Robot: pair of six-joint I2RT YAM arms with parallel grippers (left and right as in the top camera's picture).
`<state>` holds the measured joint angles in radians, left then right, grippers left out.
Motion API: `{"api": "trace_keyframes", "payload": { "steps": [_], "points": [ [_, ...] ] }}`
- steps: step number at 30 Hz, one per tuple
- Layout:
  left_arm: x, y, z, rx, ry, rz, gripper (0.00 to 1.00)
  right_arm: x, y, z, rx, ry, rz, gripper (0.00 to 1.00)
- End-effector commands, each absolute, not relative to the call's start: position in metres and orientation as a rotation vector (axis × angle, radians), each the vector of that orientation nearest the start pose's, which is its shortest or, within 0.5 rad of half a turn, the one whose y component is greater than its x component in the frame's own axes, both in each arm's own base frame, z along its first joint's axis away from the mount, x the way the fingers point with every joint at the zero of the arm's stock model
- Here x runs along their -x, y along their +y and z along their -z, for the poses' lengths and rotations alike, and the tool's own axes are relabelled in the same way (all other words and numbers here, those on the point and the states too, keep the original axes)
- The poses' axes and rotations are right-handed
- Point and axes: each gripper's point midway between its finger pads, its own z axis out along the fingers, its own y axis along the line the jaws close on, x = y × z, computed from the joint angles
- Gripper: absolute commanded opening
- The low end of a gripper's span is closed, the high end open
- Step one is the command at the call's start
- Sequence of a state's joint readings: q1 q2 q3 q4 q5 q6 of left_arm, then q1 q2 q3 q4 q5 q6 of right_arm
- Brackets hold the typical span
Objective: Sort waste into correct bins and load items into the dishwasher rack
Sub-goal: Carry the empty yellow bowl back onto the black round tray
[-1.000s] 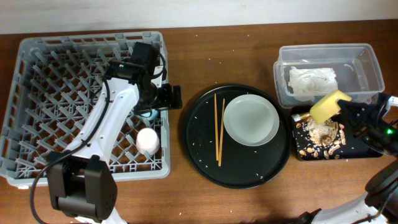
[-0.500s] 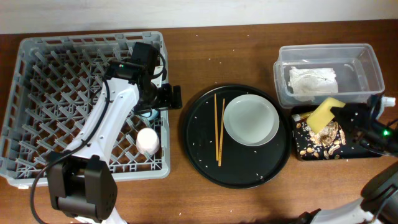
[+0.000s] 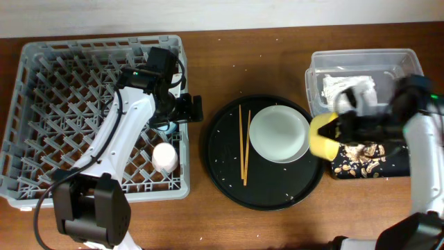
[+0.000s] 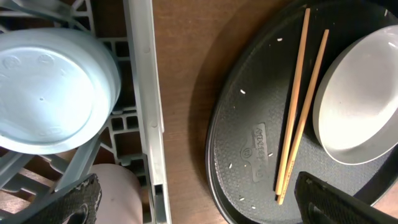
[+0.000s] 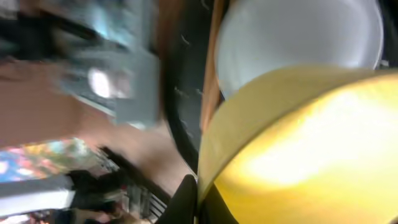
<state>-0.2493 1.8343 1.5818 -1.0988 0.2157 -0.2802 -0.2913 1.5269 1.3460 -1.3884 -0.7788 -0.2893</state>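
Observation:
I should next swing the yellow bowl back and down with my right gripper toward the near part of the black tray, as the tray's surface beside the pale plate is clear.
My right gripper is shut on the rim of the yellow bowl and holds it tilted over the right edge of the round black tray. The bowl fills the right wrist view, with the gripper at its rim. The pale plate and chopsticks lie on that tray. My left gripper is open and empty at the right wall of the grey rack. In the rack are the light-blue cup, upside down, and the pink cup.
The clear tub at the back right holds the white napkin. The shallow black tray in front of it holds food scraps. The left wrist view shows the rack wall, the chopsticks and the plate.
My right arm has swung left from over the shallow black tray, carrying the yellow bowl to the round tray's right edge. The left arm has not moved.

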Motion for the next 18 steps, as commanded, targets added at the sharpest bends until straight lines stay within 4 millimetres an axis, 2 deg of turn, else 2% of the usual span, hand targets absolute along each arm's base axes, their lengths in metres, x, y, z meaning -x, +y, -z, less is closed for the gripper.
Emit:
{"api": "trace_keyframes", "payload": {
  "steps": [1,2,4,5,7,10,11,14,18],
  "points": [
    [-0.371,-0.131,-0.136,0.005,2.942,0.394,0.99,-0.268,0.050,-0.176,-0.059,2.973,-0.747,0.04],
    [-0.371,-0.131,-0.136,0.004,2.942,0.394,0.99,-0.264,0.057,-0.173,-0.052,3.016,-0.695,0.04],
    [-0.371,-0.131,-0.136,0.004,2.942,0.395,0.99,-0.252,0.085,-0.163,0.012,3.093,-0.621,0.04],
    [-0.371,-0.131,-0.136,0.004,2.942,0.394,0.99,-0.244,0.104,-0.154,0.067,3.128,-0.578,0.04],
    [-0.371,-0.131,-0.136,0.004,2.942,0.394,0.99,-0.234,0.129,-0.135,0.104,3.158,-0.467,0.04],
    [-0.371,-0.131,-0.136,0.004,2.942,0.394,0.99,-0.221,0.155,-0.106,0.158,3.164,-0.313,0.04],
    [-0.371,-0.131,-0.136,0.004,2.942,0.394,0.99,-0.217,0.160,-0.095,0.177,3.165,-0.240,0.04],
    [-0.371,-0.131,-0.136,0.004,2.942,0.394,0.99,-0.209,0.177,-0.074,0.259,3.165,-0.212,0.04],
    [-0.371,-0.131,-0.136,0.004,2.942,0.394,0.99,-0.199,0.175,-0.049,0.285,3.231,-0.143,0.04]
  ]
}}
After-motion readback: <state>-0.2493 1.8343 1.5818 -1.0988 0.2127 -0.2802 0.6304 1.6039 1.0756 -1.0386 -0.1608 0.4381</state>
